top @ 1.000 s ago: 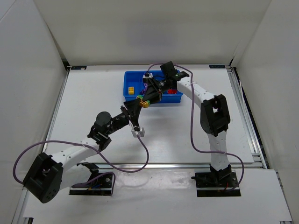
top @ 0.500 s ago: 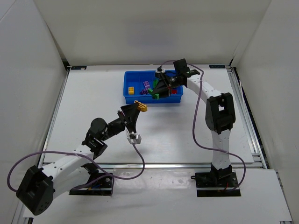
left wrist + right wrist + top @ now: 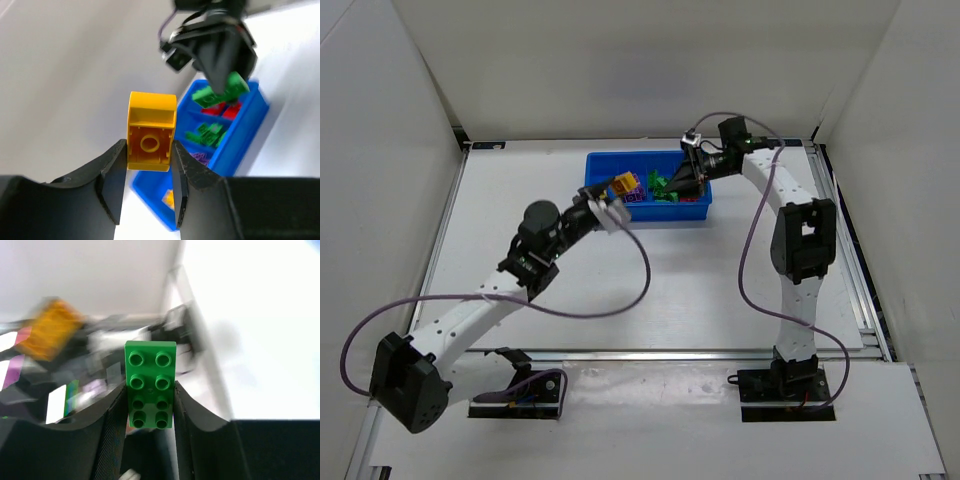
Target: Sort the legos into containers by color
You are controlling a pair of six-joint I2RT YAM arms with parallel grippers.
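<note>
Next, the left gripper swings over, tips its fingers down, lowers and releases. The blue tray's section already holding yellow lies below the gripper, to the left in the top view.
My left gripper (image 3: 148,150) is shut on a yellow lego (image 3: 151,132), held hollow side toward the camera, above the left end of the blue tray (image 3: 250,120). From above, this yellow lego (image 3: 622,184) hangs over the tray's (image 3: 592,203) left compartments. My right gripper (image 3: 150,390) is shut on a green studded lego (image 3: 150,385), seen from above as a green lego (image 3: 661,184) over the tray's middle. In the compartments lie green legos (image 3: 207,134), red ones (image 3: 223,110), purple ones (image 3: 200,157) and a yellow one (image 3: 171,198).
The tray sits at the back centre of the white table (image 3: 520,230), with white walls close behind and to both sides. The two grippers hang close together over the tray. Purple cables (image 3: 620,300) trail from both arms.
My left gripper has swung up and back from the table's middle to the tray's left end, carrying the yellow lego. The right arm drew back to the right with the green lego.
</note>
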